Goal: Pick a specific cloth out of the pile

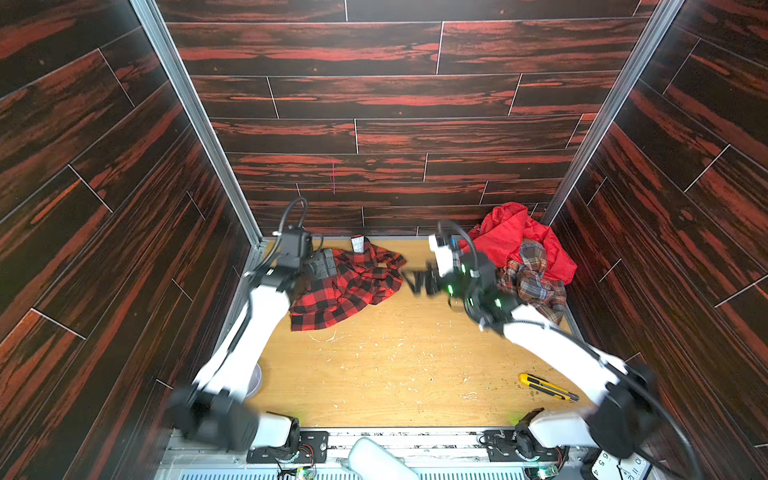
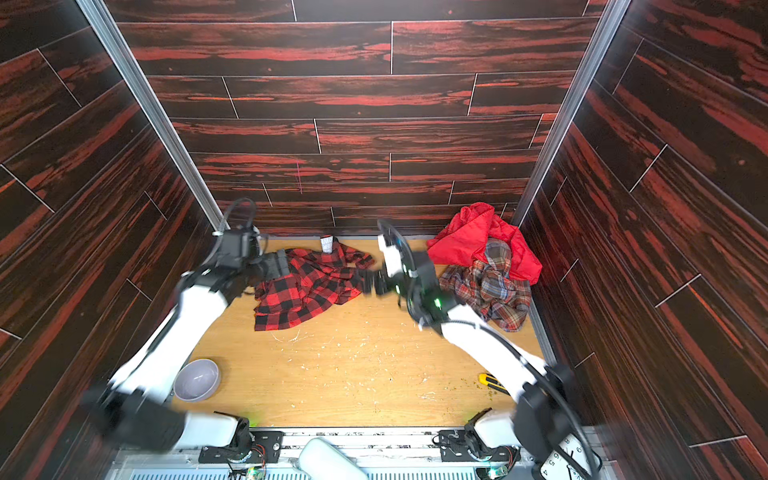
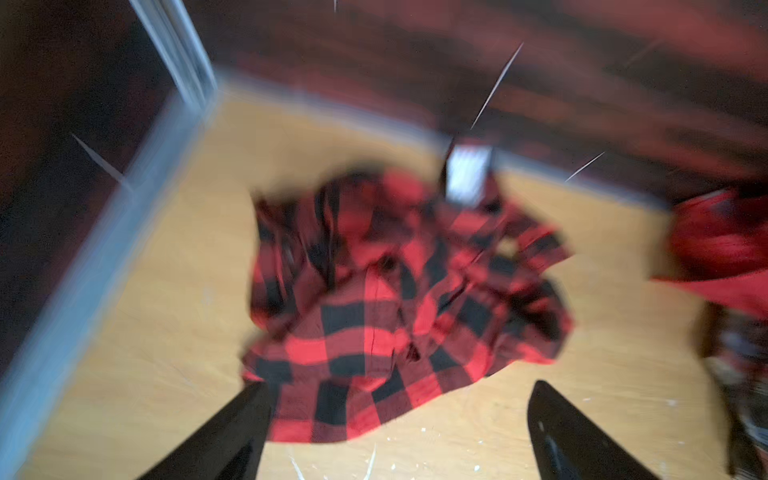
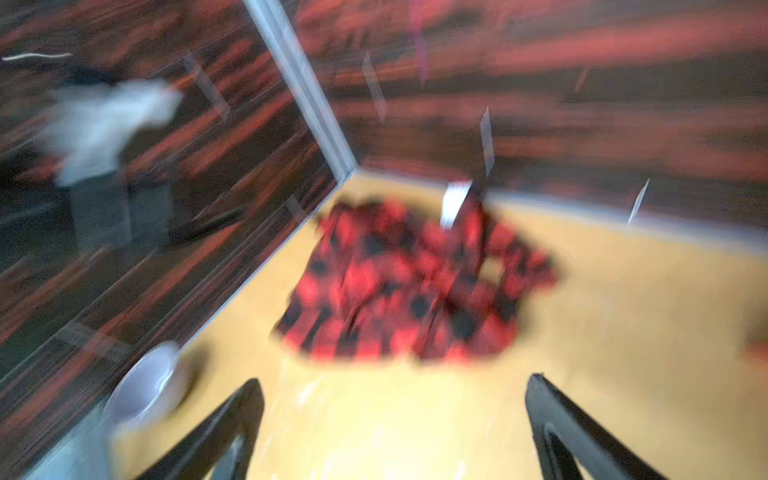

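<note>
My left gripper lowers its open fingers onto the bunched folds of the cloth (image 1: 328, 283) below it next and closes where raised folds are within its pinch.
The cloth (image 1: 349, 286) (image 2: 307, 286), a red-and-black buffalo check shirt with a white label (image 1: 357, 244), lies crumpled on the wooden floor at the back left. Both wrist views show the cloth (image 3: 395, 299) (image 4: 415, 291) blurred. My left gripper (image 1: 326, 264) (image 2: 277, 266) (image 3: 399, 386) hovers open over its left edge, holding nothing. At the cloth's right edge my right gripper (image 1: 415, 282) (image 2: 370, 282) (image 4: 395, 380) is open and empty, smeared by motion. The pile (image 1: 528, 257) (image 2: 490, 266), a plain red garment over a muted plaid shirt, sits in the back right corner.
A grey bowl (image 2: 196, 379) (image 4: 141, 386) stands by the left wall near the front. A yellow utility knife (image 1: 546, 387) lies at the front right. Dark wood-pattern walls (image 1: 124, 208) enclose the floor on three sides. Pale crumbs dot the middle of the floor.
</note>
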Action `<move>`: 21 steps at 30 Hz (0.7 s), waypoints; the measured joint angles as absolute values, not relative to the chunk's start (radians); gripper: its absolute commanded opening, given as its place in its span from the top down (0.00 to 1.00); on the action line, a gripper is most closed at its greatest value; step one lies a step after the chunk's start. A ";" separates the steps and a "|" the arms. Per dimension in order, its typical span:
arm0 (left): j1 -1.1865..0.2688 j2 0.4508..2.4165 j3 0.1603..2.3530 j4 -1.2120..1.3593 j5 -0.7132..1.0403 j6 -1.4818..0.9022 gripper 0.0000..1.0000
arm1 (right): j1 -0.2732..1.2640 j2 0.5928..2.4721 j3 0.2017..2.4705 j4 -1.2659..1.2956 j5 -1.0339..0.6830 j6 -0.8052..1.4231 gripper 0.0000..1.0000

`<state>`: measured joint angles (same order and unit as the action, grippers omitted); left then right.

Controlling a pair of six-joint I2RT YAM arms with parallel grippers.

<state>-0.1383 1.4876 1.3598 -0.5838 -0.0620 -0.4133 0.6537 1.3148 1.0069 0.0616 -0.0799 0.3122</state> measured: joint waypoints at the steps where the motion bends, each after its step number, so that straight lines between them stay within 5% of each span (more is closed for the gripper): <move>1: -0.118 1.532 1.360 -0.581 -0.038 -0.430 0.01 | 0.669 1.278 0.958 0.058 -0.085 0.326 0.01; 9: -0.055 1.824 1.529 -0.583 0.053 -0.468 0.02 | 0.773 1.121 0.776 0.042 -0.082 0.369 0.01; 15: -0.056 2.004 1.648 -0.569 0.103 -0.485 0.11 | 0.773 1.097 0.754 0.002 -0.054 0.362 0.01; 18: -0.056 2.069 1.658 -0.575 0.115 -0.504 0.34 | 0.773 1.097 0.754 -0.004 -0.048 0.358 0.01; 21: -0.056 2.114 1.667 -0.584 0.116 -0.499 0.78 | 0.773 1.097 0.754 -0.008 -0.048 0.356 0.01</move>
